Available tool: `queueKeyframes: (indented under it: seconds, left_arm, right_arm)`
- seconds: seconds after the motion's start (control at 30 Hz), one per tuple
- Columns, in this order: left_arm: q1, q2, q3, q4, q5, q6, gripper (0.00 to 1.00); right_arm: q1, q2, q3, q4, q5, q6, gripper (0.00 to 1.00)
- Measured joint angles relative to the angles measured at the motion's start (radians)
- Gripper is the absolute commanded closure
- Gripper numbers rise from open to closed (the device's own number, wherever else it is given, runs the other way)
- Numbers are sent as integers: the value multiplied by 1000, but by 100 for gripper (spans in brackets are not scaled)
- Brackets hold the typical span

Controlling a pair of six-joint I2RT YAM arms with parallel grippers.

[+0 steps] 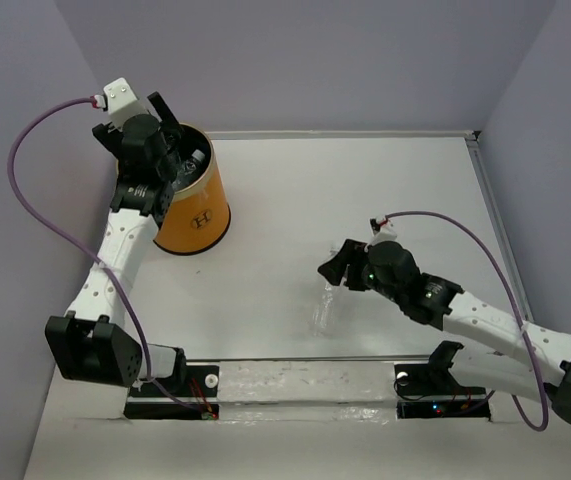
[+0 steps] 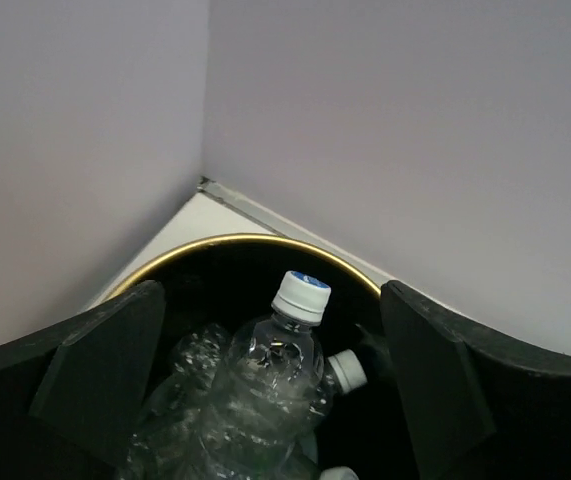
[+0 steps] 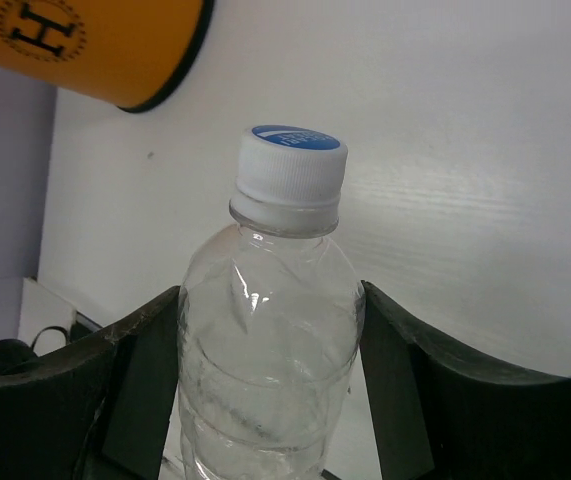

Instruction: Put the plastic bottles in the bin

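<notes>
The bin's rim stands high, so the right gripper will next lift outward and to the left in the top view, then lower into the bin's opening point(image 1: 193, 162) and let go.
The bin point(image 1: 197, 212), an orange bucket with a black inside, stands at the table's far left. My left gripper point(image 1: 165, 140) hangs over its mouth, open. In the left wrist view the fingers point(image 2: 105, 365) stand wide apart above the bin's pale rim point(image 2: 235, 240). Several clear plastic bottles point(image 2: 265, 380) lie loose inside, one with its white cap point(image 2: 301, 296) pointing up, touching neither finger. My right gripper point(image 1: 338, 270) sits mid-table, shut on another clear bottle point(image 1: 323, 308). In the right wrist view both fingers press that bottle's point(image 3: 270, 340) sides below its white-blue cap point(image 3: 291, 165).
Purple walls close in the table at the left, back and right, with a raised edge strip point(image 1: 485, 190) along the right side. The arms' mounting plate point(image 1: 305, 385) runs along the near edge. The bin's base point(image 3: 105, 50) shows far beyond the held bottle.
</notes>
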Motion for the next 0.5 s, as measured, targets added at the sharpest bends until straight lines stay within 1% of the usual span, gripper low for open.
queueKeyframes:
  seconds: [0.07,0.27,0.33,0.5]
  left_arm:
    - [-5,-55,-21,-13,61,-26,1]
    - [-36,-346,-143,-75,290,-116,1]
    - [-37,-433,-182,-106,328,-129,1]
    - [-37,-604,-278,-204,350,-143,1]
  right_arm:
    - [0,41,69,40,1,-31,61]
    - [0,187,278,148,5,-119,61]
    - [0,259,383,185,7,-166,62]
    - [0,421,607,311,11,-301,62]
